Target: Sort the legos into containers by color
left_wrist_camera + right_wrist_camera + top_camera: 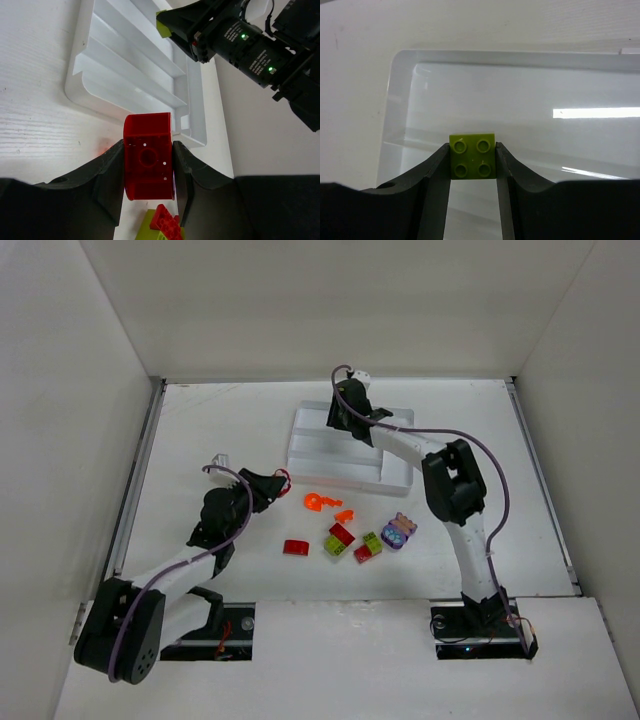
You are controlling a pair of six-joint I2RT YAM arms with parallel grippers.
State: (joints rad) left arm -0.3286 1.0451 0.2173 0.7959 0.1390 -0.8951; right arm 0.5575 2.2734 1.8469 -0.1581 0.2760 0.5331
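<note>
I should move my left gripper outward over the tray's narrow end slot [398, 472] [196, 102], which is to its right in the top view, and let go of the red lego there, apart from the green lego.
My left gripper [148, 150] is shut on a red lego [148, 162], held above the table just short of the near corner of the white tray [125, 70]. In the top view it [277, 480] sits left of the tray [330, 465]. My right gripper [473, 151] is shut on a lime green lego [473, 155] with its studs facing the camera, hanging over a tray slot [530, 100]. From above, this gripper [341, 417] is over the tray's far left part. The green lego [161, 23] also shows in the left wrist view.
Loose legos lie on the table in front of the tray: two orange pieces [321, 502] [345, 515], a red one [295, 547], two red-and-green stacks [339, 539] [368, 547] and a purple one [399, 532]. White walls enclose the table.
</note>
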